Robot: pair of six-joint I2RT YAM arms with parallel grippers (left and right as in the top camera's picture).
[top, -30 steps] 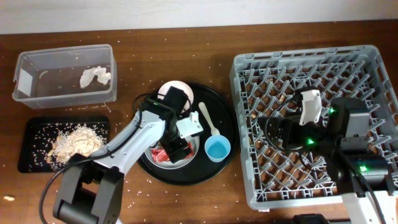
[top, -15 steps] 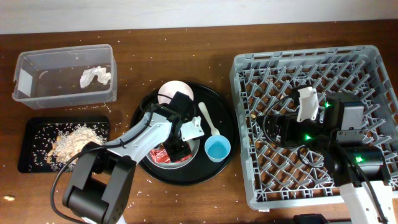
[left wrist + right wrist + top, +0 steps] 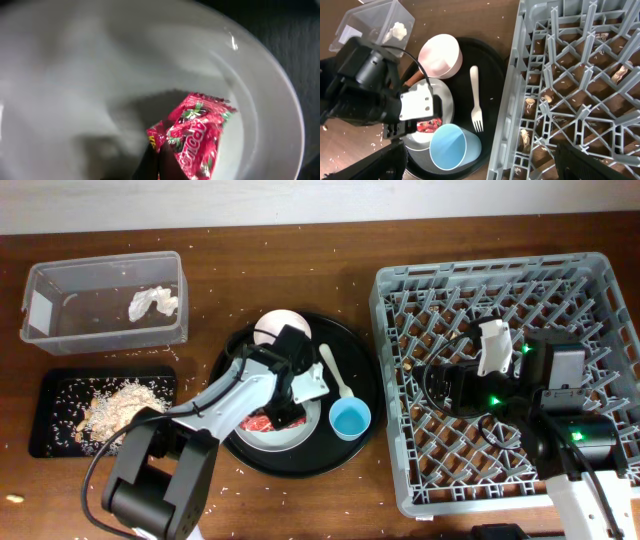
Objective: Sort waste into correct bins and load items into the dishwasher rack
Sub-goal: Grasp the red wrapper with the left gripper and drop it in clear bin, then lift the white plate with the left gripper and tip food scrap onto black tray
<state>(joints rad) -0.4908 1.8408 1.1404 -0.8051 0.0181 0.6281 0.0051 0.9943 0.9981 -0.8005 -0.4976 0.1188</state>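
Note:
The left gripper lifts and swings outward over the clear tub next, then releases the wrapper [image 3: 258,423]. The tub lies to its left in the overhead view and holds tissue.
On the pale grey plate [image 3: 300,432] [image 3: 75,70], inside the round black tray [image 3: 345,330], lies the red snack wrapper [image 3: 258,423] [image 3: 196,136]. My left gripper [image 3: 279,417] [image 3: 159,161] is shut on the wrapper's edge, fingertips pressed together. The pink bowl [image 3: 278,328] [image 3: 439,55], white fork [image 3: 333,370] [image 3: 475,100] and blue cup [image 3: 350,418] [image 3: 452,145] share that tray. My right gripper [image 3: 440,385] [image 3: 487,165] hovers open and empty over the left side of the dishwasher rack [image 3: 590,310] [image 3: 580,75].
A clear tub [image 3: 100,330] [image 3: 370,25] at the back left holds a crumpled tissue [image 3: 152,303] [image 3: 397,30]. In front of it a shallow black tray [image 3: 50,395] carries pale food scraps [image 3: 120,408]. Crumbs dot the wooden table and the rack floor.
My left gripper has gone from open above the plate to shut on the wrapper. The right arm shifted slightly at first and has held still since.

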